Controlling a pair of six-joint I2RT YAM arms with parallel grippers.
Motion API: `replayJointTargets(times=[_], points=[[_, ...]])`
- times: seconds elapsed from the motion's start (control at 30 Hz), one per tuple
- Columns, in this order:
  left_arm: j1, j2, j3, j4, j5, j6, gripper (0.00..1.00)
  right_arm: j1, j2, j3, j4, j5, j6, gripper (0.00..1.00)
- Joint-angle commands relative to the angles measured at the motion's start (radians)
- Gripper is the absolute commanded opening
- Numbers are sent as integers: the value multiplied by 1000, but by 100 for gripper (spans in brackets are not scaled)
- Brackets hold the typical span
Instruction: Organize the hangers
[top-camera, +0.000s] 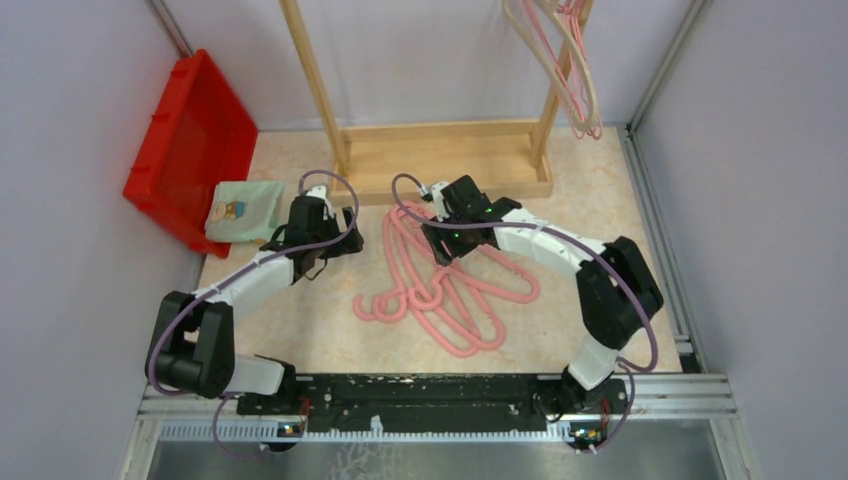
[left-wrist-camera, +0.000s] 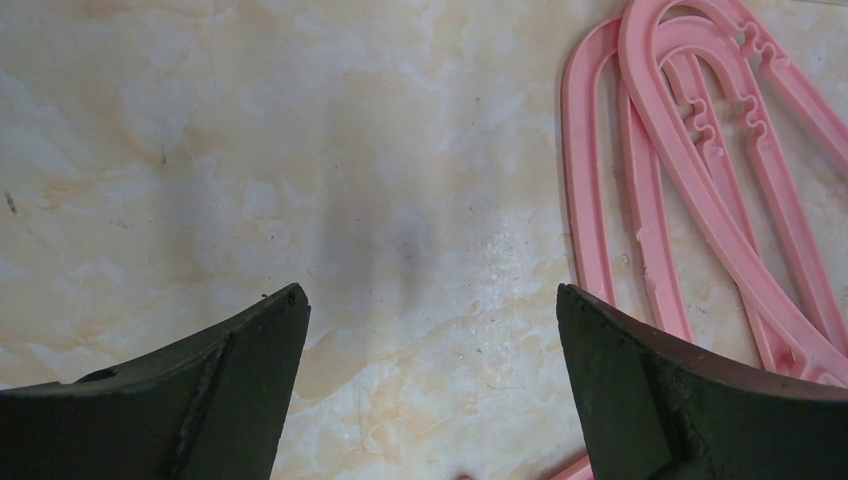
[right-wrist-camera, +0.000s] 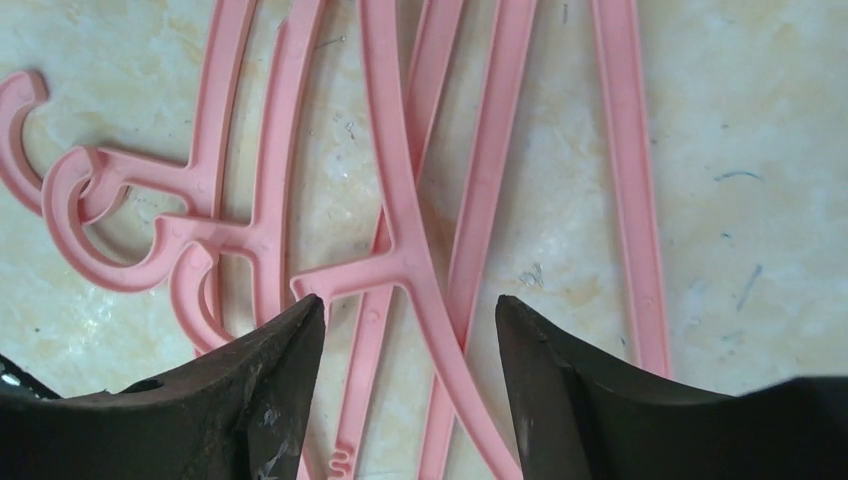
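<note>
The right gripper of the robot should next move down and draw back past the neck onto the bar of one pink hanger, since that bar crosses on top of the others.
Several thick pink hangers (top-camera: 440, 290) lie in a tangled pile on the marble table, hooks toward the near left. Thin pink and beige hangers (top-camera: 560, 60) hang on the wooden rack (top-camera: 440, 150) at the back right. My right gripper (top-camera: 440, 245) is open just above the pile; in its wrist view (right-wrist-camera: 410, 310) the jaws straddle a pink hanger's neck and arm (right-wrist-camera: 400, 240) without touching. My left gripper (top-camera: 335, 245) is open and empty over bare table left of the pile; its wrist view (left-wrist-camera: 430, 300) shows hanger ends (left-wrist-camera: 690, 150) at the right.
A red bin (top-camera: 190, 135) leans at the back left with a folded pale green cloth (top-camera: 245, 210) beside it. Grey walls close in both sides. Purple cables loop over both arms.
</note>
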Motion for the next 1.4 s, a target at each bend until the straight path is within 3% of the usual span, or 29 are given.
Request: replayJointTargets(times=[0.0, 0.2, 0.93, 1.0, 1.13, 1.2, 1.37], points=[[4, -1, -4, 20, 3, -7, 98, -4, -153, -66, -3, 90, -26, 64], [6, -3, -16, 29, 6, -9, 98, -3, -155, -123, -105, 144, -73, 62], [6, 9, 5, 15, 7, -1, 98, -21, -113, -305, 49, 166, -64, 52], [5, 8, 6, 12, 5, 0, 98, -20, -111, -308, 56, 158, -63, 46], [5, 9, 9, 9, 3, 2, 98, -21, -112, -289, 39, 115, -53, 14], [6, 9, 10, 9, 3, 1, 98, -21, -121, -272, 18, 89, -48, 3], [5, 6, 11, 7, -2, -4, 98, -21, -208, -161, -112, 27, -34, 0]])
